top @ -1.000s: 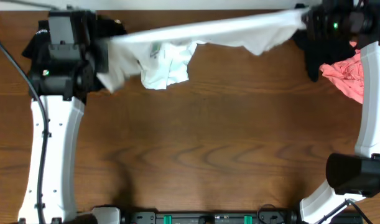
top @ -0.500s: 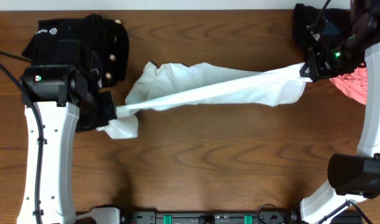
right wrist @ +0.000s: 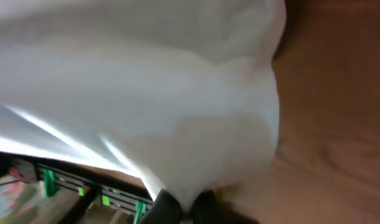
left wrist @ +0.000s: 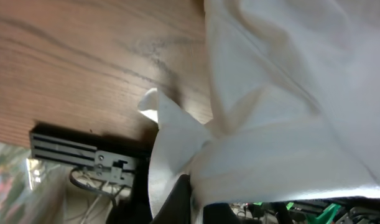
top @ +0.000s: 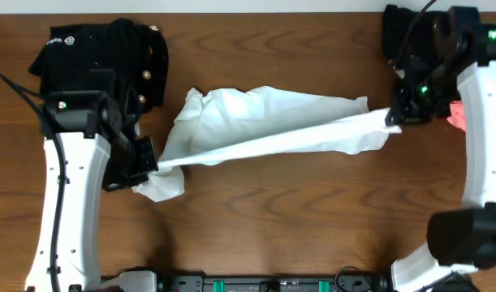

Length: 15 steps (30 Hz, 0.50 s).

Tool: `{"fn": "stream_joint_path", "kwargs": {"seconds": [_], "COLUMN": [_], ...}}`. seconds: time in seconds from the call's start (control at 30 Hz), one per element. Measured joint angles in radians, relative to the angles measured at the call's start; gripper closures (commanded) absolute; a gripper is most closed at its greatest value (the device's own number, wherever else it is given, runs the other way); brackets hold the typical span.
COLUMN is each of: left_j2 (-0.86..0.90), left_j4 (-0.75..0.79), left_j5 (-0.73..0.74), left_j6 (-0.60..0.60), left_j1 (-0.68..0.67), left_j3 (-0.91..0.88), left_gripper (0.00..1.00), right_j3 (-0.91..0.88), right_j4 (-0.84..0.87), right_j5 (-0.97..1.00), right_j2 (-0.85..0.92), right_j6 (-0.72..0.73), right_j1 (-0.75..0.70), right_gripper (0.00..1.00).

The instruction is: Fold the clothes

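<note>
The right gripper moves down and back onto the right side of the shirt itself next to release the white end, because it is still raised.
The white T-shirt is stretched taut between my two grippers across the middle of the wooden table, its bulk lying on the wood; no print shows. My left gripper is shut on its left end, where a white corner hangs down. My right gripper is shut on its right end. White cloth fills the left wrist view and the right wrist view, pinched between the fingers. A black garment with gold buttons lies at the back left.
A pink garment shows at the right edge behind my right arm, with a dark piece at the back right. The table's front edge with a black rail lies below.
Both grippers have pulled the white T-shirt toward the table's front and lowered it onto the wood. My left gripper moved toward the table's front; the shirt has spread wider.
</note>
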Motion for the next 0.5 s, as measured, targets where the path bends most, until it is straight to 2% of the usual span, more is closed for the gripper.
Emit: {"fn": "stream_joint_path", "kwargs": {"seconds": [0.27,0.5], "left_j2": [-0.214,-0.249], "left_j4": [0.023,0.048], "left_j5": [0.0,0.038], "left_j6": [-0.08,-0.116], "left_j1": [-0.07,-0.102], "left_j3": [-0.187,-0.319], "left_gripper": [0.94,0.94], "right_j3": [-0.247,-0.518], "right_j4": [0.004,0.048], "right_j5": [0.039,0.036], "right_j2": [-0.287,-0.339], "right_j6": [0.079,0.109], "right_j1": [0.01,0.01], "right_gripper": [0.99,0.98]}}
